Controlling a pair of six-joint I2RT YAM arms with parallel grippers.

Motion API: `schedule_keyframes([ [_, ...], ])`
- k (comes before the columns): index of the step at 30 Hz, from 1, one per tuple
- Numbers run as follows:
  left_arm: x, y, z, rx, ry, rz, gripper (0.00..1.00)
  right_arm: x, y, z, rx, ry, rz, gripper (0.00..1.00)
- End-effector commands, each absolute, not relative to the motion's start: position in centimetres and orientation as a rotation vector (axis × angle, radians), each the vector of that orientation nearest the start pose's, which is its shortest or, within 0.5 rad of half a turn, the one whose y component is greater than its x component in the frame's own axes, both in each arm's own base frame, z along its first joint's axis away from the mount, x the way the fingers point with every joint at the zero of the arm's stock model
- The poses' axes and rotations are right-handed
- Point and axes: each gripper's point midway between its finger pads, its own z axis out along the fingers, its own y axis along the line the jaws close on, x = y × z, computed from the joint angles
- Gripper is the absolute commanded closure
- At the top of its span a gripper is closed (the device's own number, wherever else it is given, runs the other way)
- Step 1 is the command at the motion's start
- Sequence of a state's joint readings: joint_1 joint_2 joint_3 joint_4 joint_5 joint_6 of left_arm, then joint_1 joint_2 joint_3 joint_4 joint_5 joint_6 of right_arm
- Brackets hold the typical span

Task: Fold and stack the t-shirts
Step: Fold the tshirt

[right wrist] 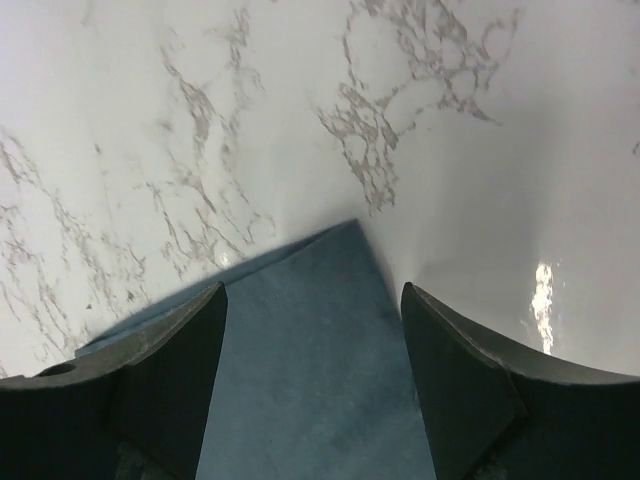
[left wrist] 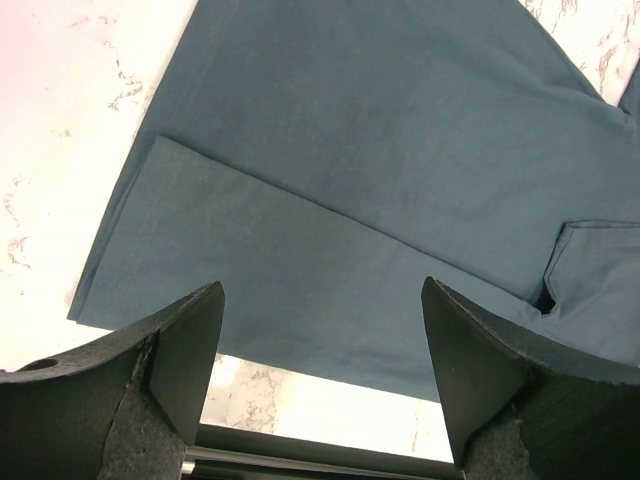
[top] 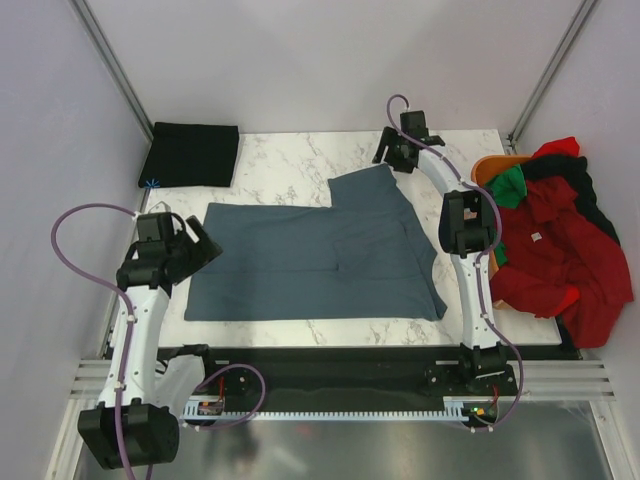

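To pinch the slate-blue t-shirt's far corner, already between its open fingers, my right gripper should lower a little first.
A slate-blue t-shirt (top: 320, 255) lies spread flat on the marble table, its far right corner near the back. My left gripper (top: 205, 250) is open at the shirt's left edge; in the left wrist view (left wrist: 318, 350) its fingers straddle the shirt's (left wrist: 400, 150) hem above the table. My right gripper (top: 392, 158) is open over the shirt's far corner; the right wrist view (right wrist: 312, 350) shows the corner (right wrist: 320, 340) lying between the fingers. A folded black t-shirt (top: 190, 153) lies at the back left. A pile of red, green and black shirts (top: 560, 240) sits at the right.
An orange basket holds the shirt pile. Bare marble table (top: 290, 155) runs along the back between the black shirt and the right gripper. Grey walls and metal frame posts (top: 110, 60) enclose the workspace.
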State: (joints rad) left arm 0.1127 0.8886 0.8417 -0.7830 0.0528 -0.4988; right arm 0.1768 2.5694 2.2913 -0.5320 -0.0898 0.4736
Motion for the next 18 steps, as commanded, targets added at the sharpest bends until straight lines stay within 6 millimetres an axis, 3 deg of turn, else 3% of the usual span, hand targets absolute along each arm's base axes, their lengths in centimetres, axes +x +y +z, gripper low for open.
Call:
schedule_keyframes([
  [1,24.9,0.0,16.3,-0.638,2.286,-0.215,0.13,64.5,14.9,5.4,0.291,2.297,0.412,0.22],
  [4,24.9,-0.2,16.3,-0.627,2.287,-0.218,0.14,64.6,15.1,3.6,0.291,2.315,0.415,0.24],
  [8,25.0,-0.1,16.1,-0.634,2.297,-0.212,0.14,63.5,16.0,1.1,0.278,2.364,0.433,0.52],
  [11,25.1,0.1,15.4,-0.647,2.323,-0.194,0.14,62.6,16.9,0.1,0.265,2.382,0.437,0.65],
  [13,25.3,0.4,15.2,-0.655,2.331,-0.171,0.13,62.2,17.1,0.3,0.263,2.384,0.443,0.73],
  [14,25.7,0.5,15.4,-0.655,2.331,-0.171,0.13,61.9,17.0,-0.1,0.267,2.393,0.441,0.82],
  [17,28.0,2.3,15.6,-0.709,2.311,-0.064,0.13,61.9,17.1,0.8,0.255,2.382,0.447,1.00],
  [18,29.1,2.5,14.8,-0.731,2.339,-0.049,0.13,62.0,17.1,1.5,0.249,2.372,0.451,1.00],
])
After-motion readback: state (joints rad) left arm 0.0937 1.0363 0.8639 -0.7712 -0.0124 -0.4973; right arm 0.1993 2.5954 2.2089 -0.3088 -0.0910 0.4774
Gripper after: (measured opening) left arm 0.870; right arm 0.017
